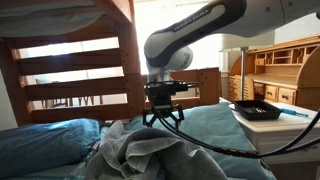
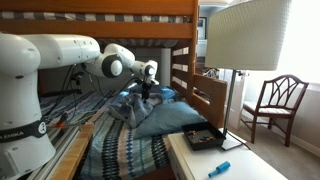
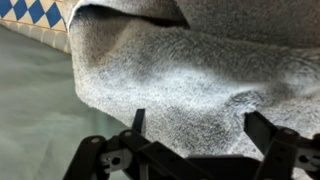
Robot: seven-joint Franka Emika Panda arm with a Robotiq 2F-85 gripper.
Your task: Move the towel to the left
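Note:
My gripper's open fingers have the fuzzy grey cloth right below and between them. I will next move my gripper down onto the towel's upper folds and close its fingers.
The towel [image 1: 150,152] is a rumpled grey cloth heaped on the bed in an exterior view; it shows small and far off as a greyish heap [image 2: 128,105] in an exterior view. My gripper [image 1: 163,121] hangs just above the heap, its fingers spread, holding nothing. The wrist view is filled by the towel's [image 3: 190,80] fuzzy grey pile, and my gripper [image 3: 197,125] stands open over it, one dark finger [image 3: 137,122] at each side with cloth visible between them. I cannot tell whether the fingertips touch the cloth.
A patterned blanket covers the bed, and a light blue pillow [image 3: 35,110] lies beside the towel. The wooden bunk frame [image 1: 70,70] rises behind. A bedside table with a black tray [image 1: 255,110] stands close by. A lamp [image 2: 245,40] and a chair [image 2: 275,105] stand off the bed's end.

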